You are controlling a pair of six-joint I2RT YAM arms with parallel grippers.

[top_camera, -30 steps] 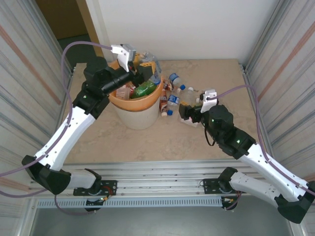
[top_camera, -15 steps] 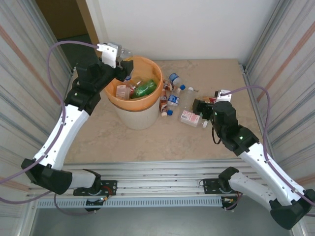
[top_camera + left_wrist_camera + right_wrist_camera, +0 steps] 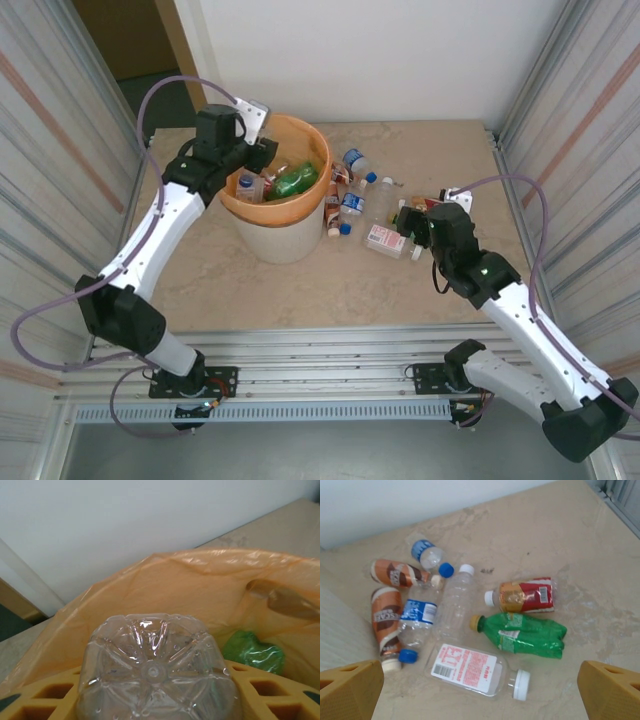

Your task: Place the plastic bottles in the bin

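Note:
I next need to lower the clear bottle (image 3: 155,670) with my left gripper toward the bin's middle and release it, as the orange bag's inside beside the green bottle is below the gripper.
My left gripper (image 3: 260,160) hangs over the left rim of the bin (image 3: 280,238), shut on a clear plastic bottle (image 3: 155,670). The bottle's ribbed base faces the left wrist camera between the yellow fingers (image 3: 280,695). Behind it are the orange bag (image 3: 200,590) and a green bottle (image 3: 252,650) lying in the bin. My right gripper (image 3: 480,692) stands open above bottles lying on the table: a clear one with a red-printed label (image 3: 470,670), a green one (image 3: 527,635) and a red-labelled one (image 3: 527,596). It holds nothing.
More bottles lie between the bin and my right gripper (image 3: 412,218): a plain clear one (image 3: 455,602), two blue-labelled ones (image 3: 415,620) and two brown-labelled ones (image 3: 385,615). Metal frame walls close both sides. Bare table (image 3: 330,290) lies in front of the bin.
My left gripper has swung from above the bin's middle back to its left rim, with the bottle still in it. The right gripper has moved to the right and down, still above the bottles.

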